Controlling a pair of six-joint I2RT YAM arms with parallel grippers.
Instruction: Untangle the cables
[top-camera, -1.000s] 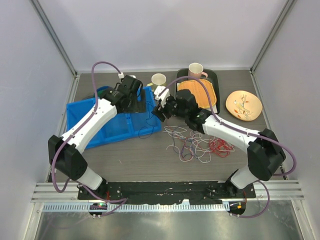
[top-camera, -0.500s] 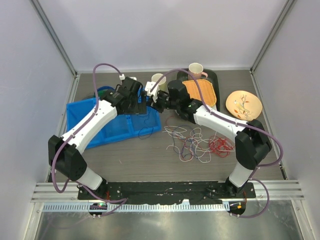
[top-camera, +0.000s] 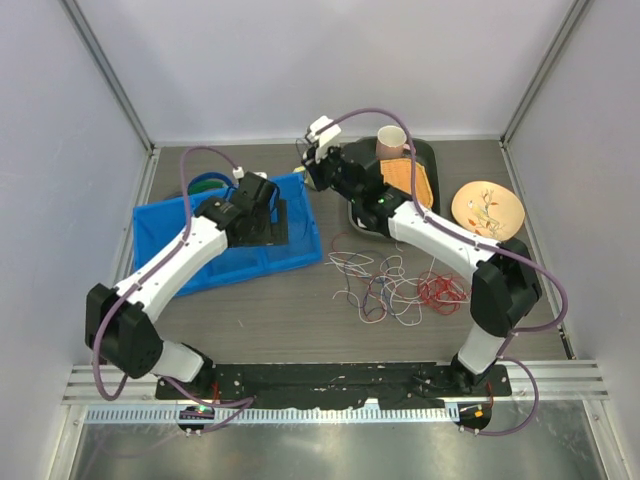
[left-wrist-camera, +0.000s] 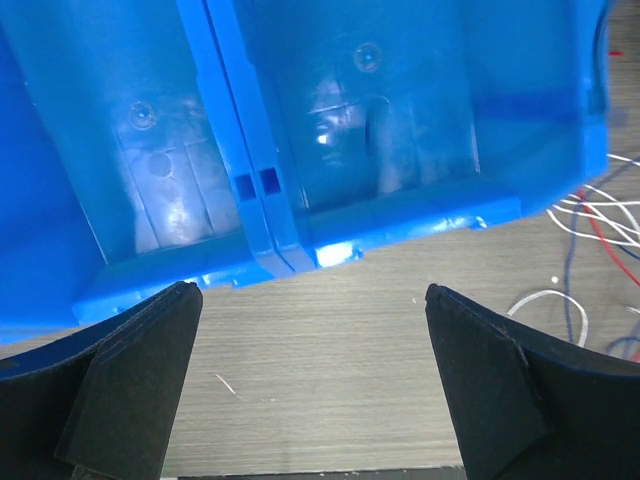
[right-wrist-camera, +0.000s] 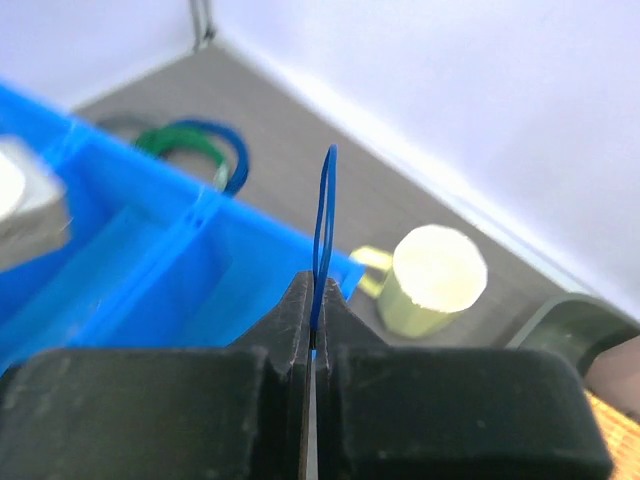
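Observation:
My right gripper is going to tip down next, then bring the thin blue cable back down over the bin's section nearest the yellow mug (top-camera: 295, 225).
The cables (top-camera: 400, 288) lie in a loose tangle of white, red and dark blue loops on the table in front of the right arm. Some white and red strands (left-wrist-camera: 600, 215) show at the right edge of the left wrist view. My right gripper (right-wrist-camera: 314, 285) is shut on a thin blue cable (right-wrist-camera: 323, 205), whose narrow loop stands up from between the fingertips. In the top view that gripper (top-camera: 308, 172) is raised by the back right corner of the blue bin (top-camera: 160, 235). My left gripper (left-wrist-camera: 308, 291) is wide open and holds nothing. It hovers over the bin's front wall (left-wrist-camera: 390, 215).
A green-and-blue coil (top-camera: 205, 185) lies behind the bin. A pale yellow mug (right-wrist-camera: 435, 280) stands just beyond the right gripper. At the back right are a dark tray (top-camera: 428, 160) with an orange mat, a pink mug (top-camera: 391, 140) and a flowered plate (top-camera: 487, 208).
The right gripper has shut on the blue cable and risen back from beside the bin's right side. The strand hanging over the bin's front is gone. The left arm has drawn slightly back.

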